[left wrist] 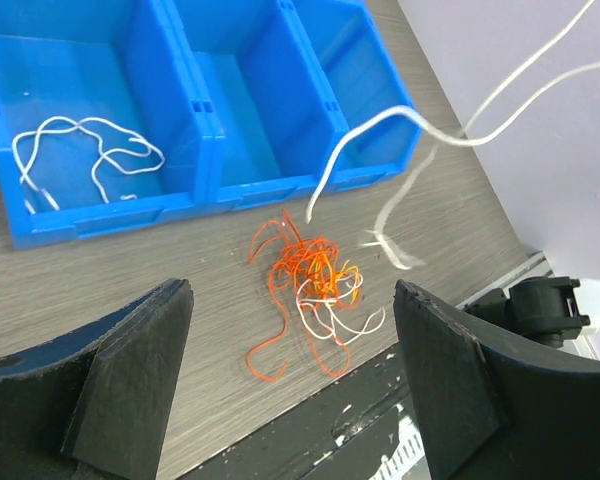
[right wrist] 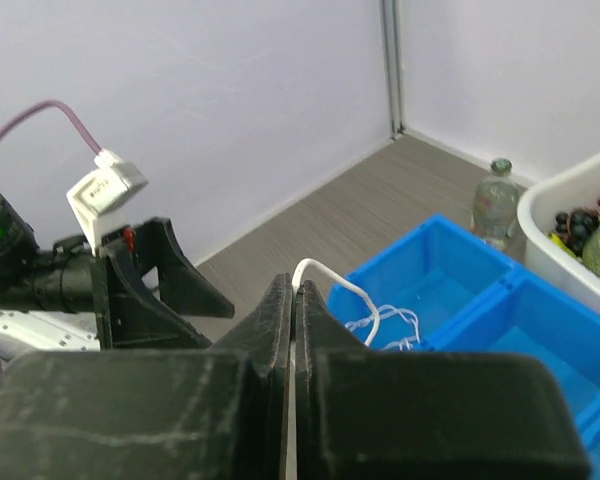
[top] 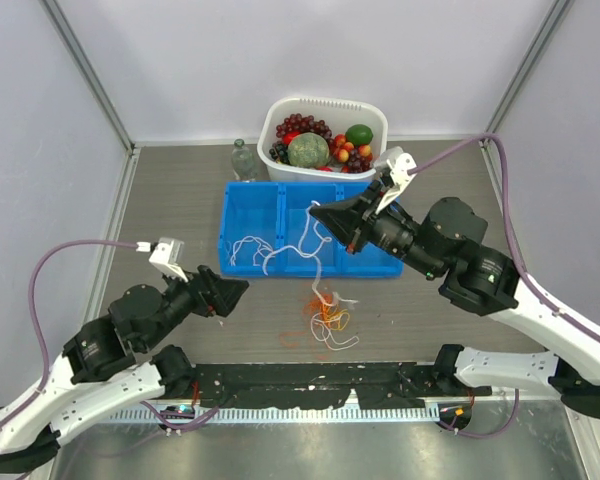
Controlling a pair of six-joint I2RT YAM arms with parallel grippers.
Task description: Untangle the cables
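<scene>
Another white cable is already lying in the tray's section nearest the bottle point(right wrist: 418, 297), so my right gripper will next move outward over that section and go down to open.
A tangle of orange, yellow and white cables point(top: 330, 315) lies on the table in front of the blue tray point(top: 224, 232). My right gripper point(top: 316, 212) is shut on a white cable point(top: 321, 268) and holds it above the tray. The cable hangs down toward the tangle. The right wrist view shows the jaws point(right wrist: 296, 290) pinching it partway along point(right wrist: 348, 290). Another white cable point(top: 250, 248) lies in the tray's left compartment. My left gripper point(top: 238, 290) is open and empty, left of the tangle. Its wrist view shows the tangle point(left wrist: 315, 275) between the fingers and the hanging white cable point(left wrist: 380, 125).
A white basket point(top: 274, 112) of fruit stands behind the tray, with a small clear bottle point(top: 243, 160) to its left. A black strip point(top: 310, 385) runs along the near table edge. Side walls stand left and right.
</scene>
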